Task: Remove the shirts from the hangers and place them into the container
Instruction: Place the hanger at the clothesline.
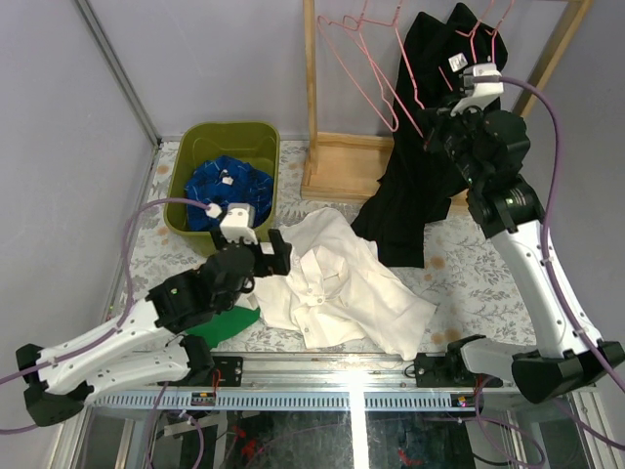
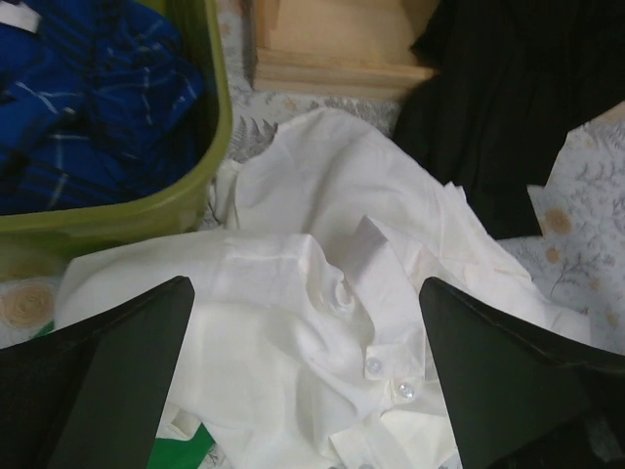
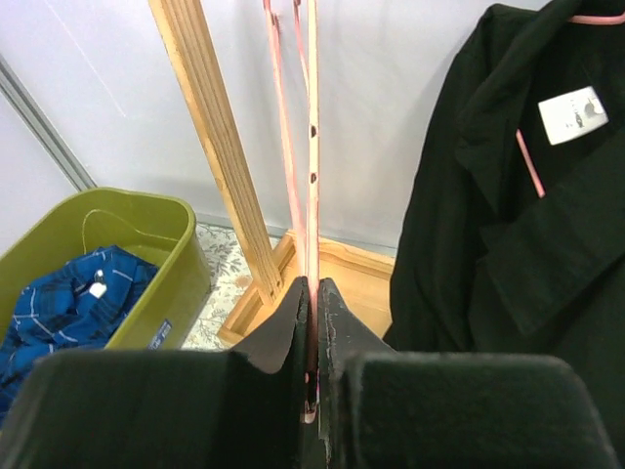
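Note:
I need to move my right gripper outward and toward the rack's post next, then release the hanger's wire, because the pink hanger is already bare beside the black shirt point(image 1: 420, 156).
A plain white shirt point(image 1: 342, 283) lies crumpled on the table, and my left gripper point(image 1: 283, 252) hovers open just above its left part. In the left wrist view the fingers point(image 2: 137, 362) stand wide apart over the white shirt point(image 2: 293, 322), with nothing between them. The olive-green container point(image 1: 190, 156) holds a blue checked shirt point(image 1: 229, 186). A black shirt point(image 1: 420, 156) hangs from the rack. My right gripper point(image 1: 427, 132) is shut on the wire of a bare pink hanger point(image 3: 312, 147), beside the black shirt point(image 3: 508, 244).
The wooden rack's post point(image 3: 215, 147) and base point(image 1: 347, 166) stand behind the white shirt, with more pink hangers point(image 1: 356, 49) on the rail. A flat green cloth point(image 1: 229, 322) lies under the left arm. The container's wall point(image 2: 210, 176) is close to the left gripper.

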Controlling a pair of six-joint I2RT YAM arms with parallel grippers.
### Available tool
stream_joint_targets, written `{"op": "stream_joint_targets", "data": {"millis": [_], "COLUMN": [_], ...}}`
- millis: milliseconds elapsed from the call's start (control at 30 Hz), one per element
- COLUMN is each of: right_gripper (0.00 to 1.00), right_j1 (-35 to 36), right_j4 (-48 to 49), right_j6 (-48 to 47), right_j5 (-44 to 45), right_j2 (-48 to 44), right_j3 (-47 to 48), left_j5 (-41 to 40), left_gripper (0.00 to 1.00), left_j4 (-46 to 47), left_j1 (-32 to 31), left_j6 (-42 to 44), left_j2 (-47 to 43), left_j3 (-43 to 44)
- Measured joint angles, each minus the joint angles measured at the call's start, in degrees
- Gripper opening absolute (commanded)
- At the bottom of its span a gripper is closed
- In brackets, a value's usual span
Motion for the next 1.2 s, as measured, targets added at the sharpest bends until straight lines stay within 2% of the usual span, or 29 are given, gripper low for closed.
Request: {"op": "stream_joint_targets", "data": {"millis": [167,367,567,733,867,967,1067,1200], "right_gripper": [0.0,0.0,0.03,0.21,0.47,0.62,0.7,0.75], "right_j1": [0.0,0.0,0.0,0.0,0.0,0.0,0.0,0.0], "right_j4": [-0.52,-4.02,-7.91,-7.91,-8.22,-8.48,-8.68,-8.39], "right_j6": [1.14,0.92,0.87,0.52,-0.52,-1.16,-1.6,-1.27], "right_j5": [1.75,2.32,1.64,1.68,1.36,1.49,2.38,4.5], "right_j2": [5.2,14.56,16.79,15.96,15.54,14.03,10.49,2.49], "right_j3": [4.7,16.06,15.85,12.31,11.82,10.56,7.52,1.09], "left_j5": [-3.63,-4.85,-4.83,-4.55,-3.91,-2.89,-1.9,-0.72], "left_gripper": [1.0,1.0,1.0,1.0,1.0,1.0,1.0,1.0], "left_j4": [-0.68,-0.87,-1.99,-1.99,-1.97,-1.97,-2.01,-1.99], "left_j1": [0.24,0.24,0.26,0.26,0.26,0.28,0.28,0.63], "left_j6": [0.52,0.44,0.13,0.13,0.15,0.15,0.13,0.13], "left_j2": [-6.08,-7.58,-5.62,-4.15,-2.19,-0.68,0.44,1.97], "left_j3": [0.42,0.94,0.94,0.94,0.94,0.96,1.05,1.51]}}
